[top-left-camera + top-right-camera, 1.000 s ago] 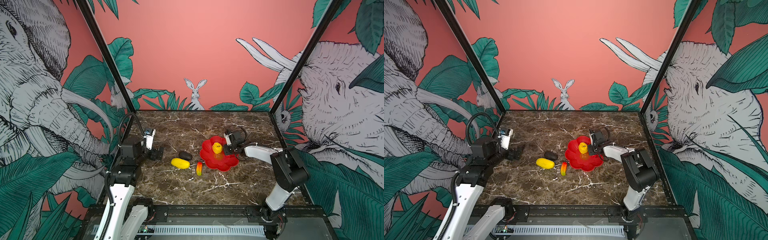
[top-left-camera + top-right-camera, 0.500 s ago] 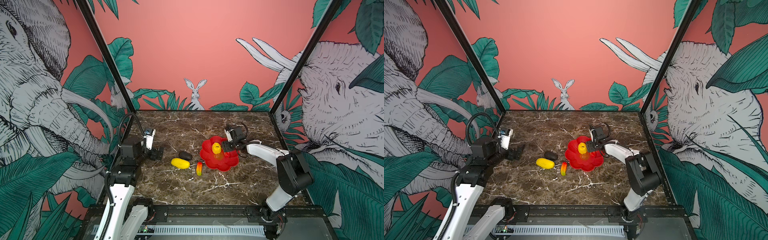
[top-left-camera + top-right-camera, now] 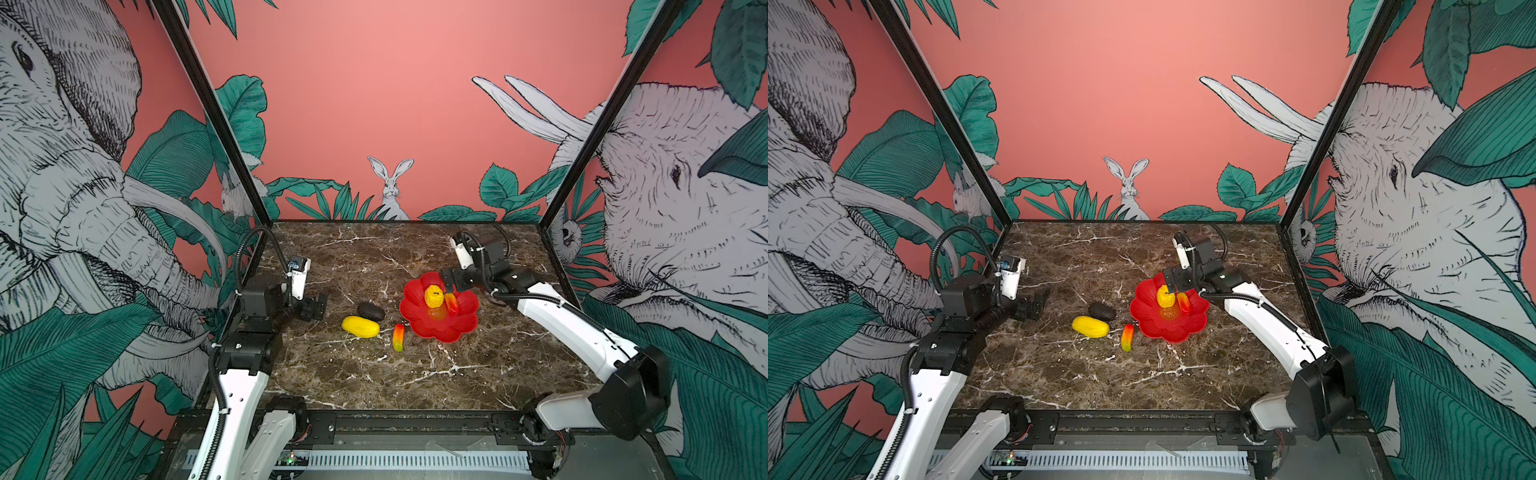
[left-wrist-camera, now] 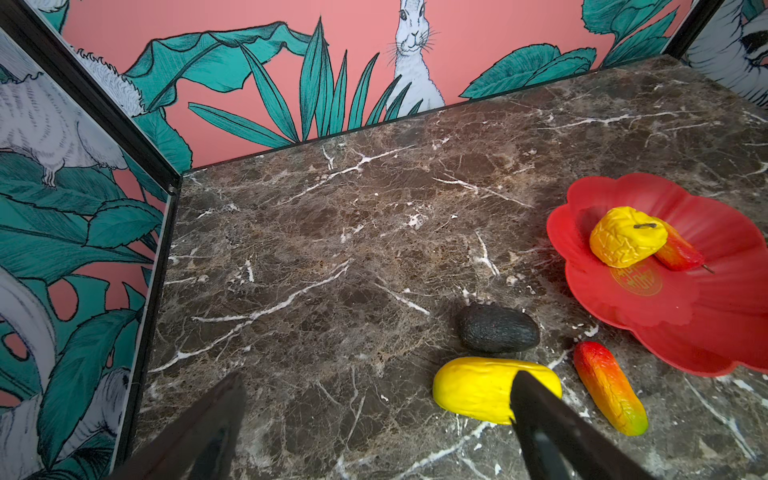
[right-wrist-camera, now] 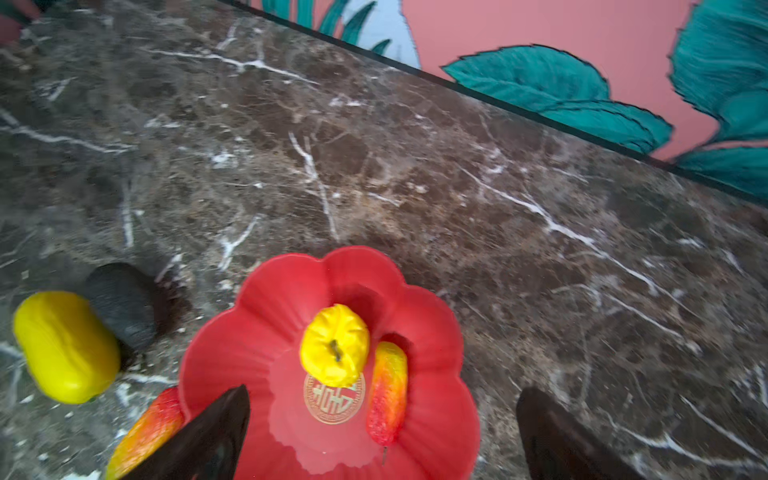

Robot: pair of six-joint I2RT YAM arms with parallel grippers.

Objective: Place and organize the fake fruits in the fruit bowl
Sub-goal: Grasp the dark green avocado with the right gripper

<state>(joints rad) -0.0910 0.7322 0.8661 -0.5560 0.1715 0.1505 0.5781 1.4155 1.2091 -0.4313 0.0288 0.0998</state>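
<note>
My right gripper should swing away from the bowl next, toward the dark oval fruit, and turn and lower to close across it. The fruit is still on bare marble.
The red flower-shaped fruit bowl holds a bumpy yellow fruit and, touching it, a slim red-orange fruit. My right gripper hovers open over the bowl's far edge, holding nothing. On the marble left of the bowl lie a dark oval fruit, an oblong yellow fruit and another slim red-orange-green fruit. My left gripper is open and empty, left of these.
Printed walls with black frame posts close the marble table on the left, right and back. A black rail runs along the front edge, where both arm bases stand.
My right gripper has opened, and the slim red-orange fruit now lies free in the bowl beside the bumpy yellow one. The right wrist has risen slightly. The left arm has not moved.
</note>
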